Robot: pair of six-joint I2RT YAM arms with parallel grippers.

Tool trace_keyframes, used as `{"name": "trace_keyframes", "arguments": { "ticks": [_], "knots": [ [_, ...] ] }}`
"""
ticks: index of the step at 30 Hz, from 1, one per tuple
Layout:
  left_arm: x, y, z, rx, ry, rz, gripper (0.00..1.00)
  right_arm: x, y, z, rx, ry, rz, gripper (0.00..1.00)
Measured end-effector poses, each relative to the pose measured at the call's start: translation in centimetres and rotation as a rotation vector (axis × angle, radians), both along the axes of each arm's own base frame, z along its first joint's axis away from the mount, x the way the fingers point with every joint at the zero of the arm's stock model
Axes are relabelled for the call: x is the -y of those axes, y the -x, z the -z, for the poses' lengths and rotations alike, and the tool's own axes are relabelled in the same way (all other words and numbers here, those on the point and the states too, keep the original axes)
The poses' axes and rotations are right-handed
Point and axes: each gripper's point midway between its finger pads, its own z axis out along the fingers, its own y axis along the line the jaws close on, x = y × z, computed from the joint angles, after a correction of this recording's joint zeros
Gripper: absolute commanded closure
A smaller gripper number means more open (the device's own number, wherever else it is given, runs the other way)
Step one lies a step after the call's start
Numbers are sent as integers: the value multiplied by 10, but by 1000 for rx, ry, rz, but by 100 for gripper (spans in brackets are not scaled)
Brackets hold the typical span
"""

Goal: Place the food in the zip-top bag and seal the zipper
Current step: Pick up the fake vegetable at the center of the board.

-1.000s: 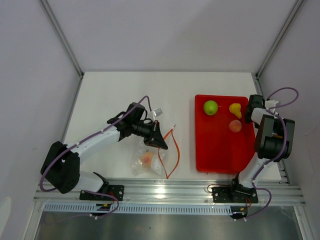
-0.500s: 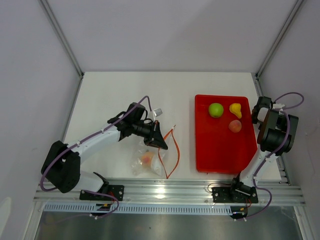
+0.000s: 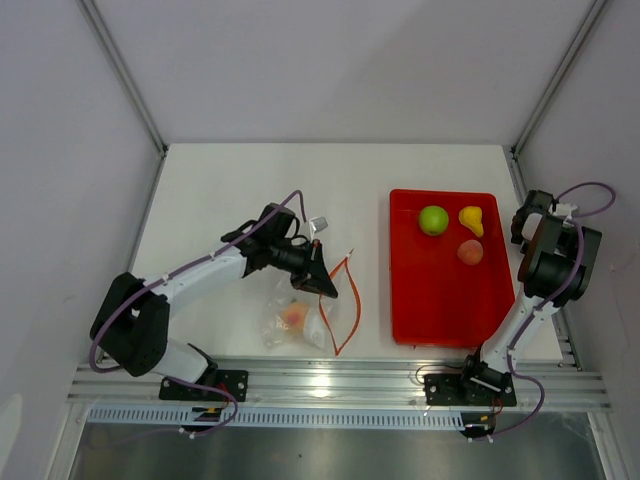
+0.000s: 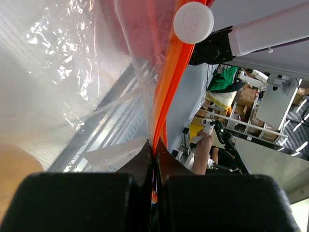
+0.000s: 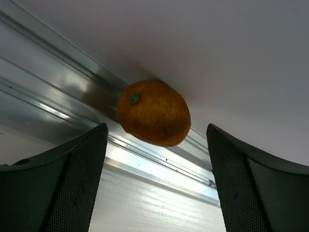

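Note:
The robot's right gripper will move slightly toward the orange fruit against the bar [image 5: 154, 114] and close on the fruit's sides, since the fruit is midway between the open fingers, just past the fingers' ends.
My left gripper [image 3: 322, 281] is shut on the orange-red zipper [image 3: 347, 290] of the clear zip-top bag [image 3: 283, 322]; the left wrist view shows the zipper [image 4: 166, 82] pinched between my shut fingers [image 4: 120, 193]. A pink-orange fruit [image 3: 293, 317] lies inside the bag. A green apple [image 3: 433, 219], a yellow pear [image 3: 471, 220] and a pink-orange piece [image 3: 470, 252] lie on the red tray [image 3: 440, 300]. My right gripper [image 3: 527, 212] is open, right of the tray. In the right wrist view an orange fruit [image 5: 154, 113] lies against the rail, just beyond my open fingers [image 5: 72, 183].
An aluminium frame rail [image 5: 58, 82] runs along the table's right edge at the wall, right in front of the right gripper. The frame's front rail [image 3: 330, 380] runs along the near edge. The left arm [image 3: 200, 275] reaches across the table's left half.
My right gripper has swung right, off the tray's edge toward the wall rail. The green apple has shifted slightly right. The left gripper has barely moved and still holds the zipper.

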Motion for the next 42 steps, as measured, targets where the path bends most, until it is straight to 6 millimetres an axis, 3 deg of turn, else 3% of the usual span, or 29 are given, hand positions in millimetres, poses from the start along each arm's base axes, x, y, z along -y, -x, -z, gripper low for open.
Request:
{"name": "trace_keyframes", "arguments": {
  "ticks": [12, 20, 23, 27, 30, 38, 41, 42],
  "knots": [
    [3, -5, 5, -12, -13, 9, 98, 12, -12, 3, 14, 9, -2, 14],
    [4, -5, 7, -24, -20, 11, 98, 16, -12, 7, 24, 6, 6, 20],
    [4, -6, 7, -23, -20, 11, 98, 17, -12, 9, 31, -1, 10, 27],
    [4, -6, 7, -24, -20, 12, 98, 15, -10, 12, 22, -14, 10, 53],
    [4, -6, 8, -22, -20, 16, 98, 15, -9, 12, 19, -15, 10, 65],
    [4, -6, 8, -22, -20, 16, 99, 12, -10, 11, 15, -3, 6, 82],
    [4, -6, 8, -22, -20, 16, 99, 8, -9, 9, 13, 12, 3, 99],
    [4, -6, 8, -22, -20, 16, 99, 5, -9, 7, 13, 16, 0, 100]
  ]
}}
